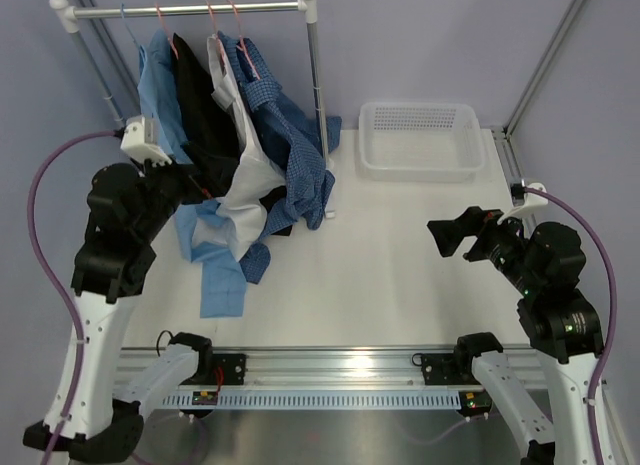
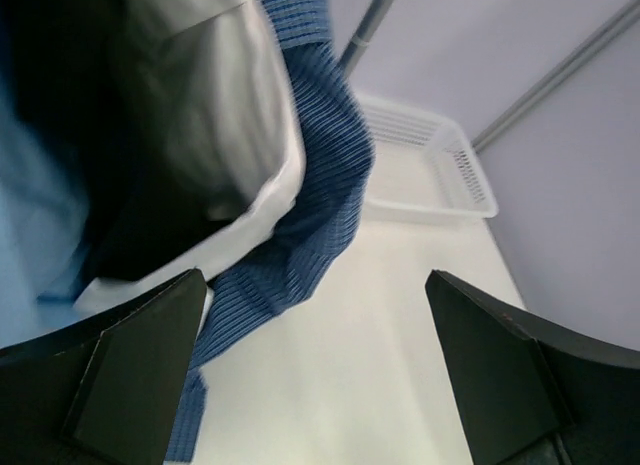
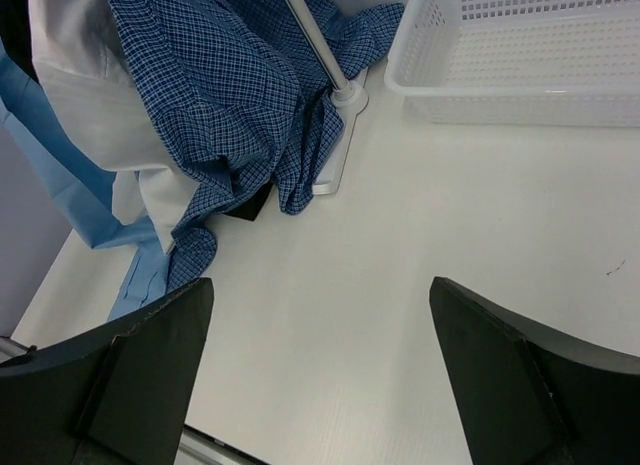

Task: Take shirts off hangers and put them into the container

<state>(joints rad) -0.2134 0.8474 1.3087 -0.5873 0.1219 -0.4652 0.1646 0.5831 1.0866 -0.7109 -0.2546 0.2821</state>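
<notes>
Next, my left gripper moves outward, over to the checked shirt's near shoulder (image 1: 263, 91) to its right in the top view, as that shoulder hangs nearest the container (image 1: 420, 160).
Several shirts hang on thin blue and pink hangers (image 1: 236, 33) from the rack: light blue (image 1: 160, 90), black (image 1: 203, 115), white (image 1: 246, 160) and blue checked (image 1: 295, 145). Their tails and sleeves trail onto the table. My left gripper (image 1: 192, 188) is open at the lower left edge of the clothes, close to the black and white cloth, with the checked shirt (image 2: 320, 185) hanging just ahead of its fingers (image 2: 150, 365). My right gripper (image 1: 455, 237) is open and empty over bare table at the right (image 3: 320, 285). The white mesh container (image 1: 420, 160) stands at the back right, with nothing in it.
The rack's bar (image 1: 190, 10) runs across the back left, and its right pole (image 1: 318, 85) comes down to a white foot (image 3: 335, 155) between the shirts and the container (image 3: 520, 103). A frame post (image 1: 540, 65) stands at the back right.
</notes>
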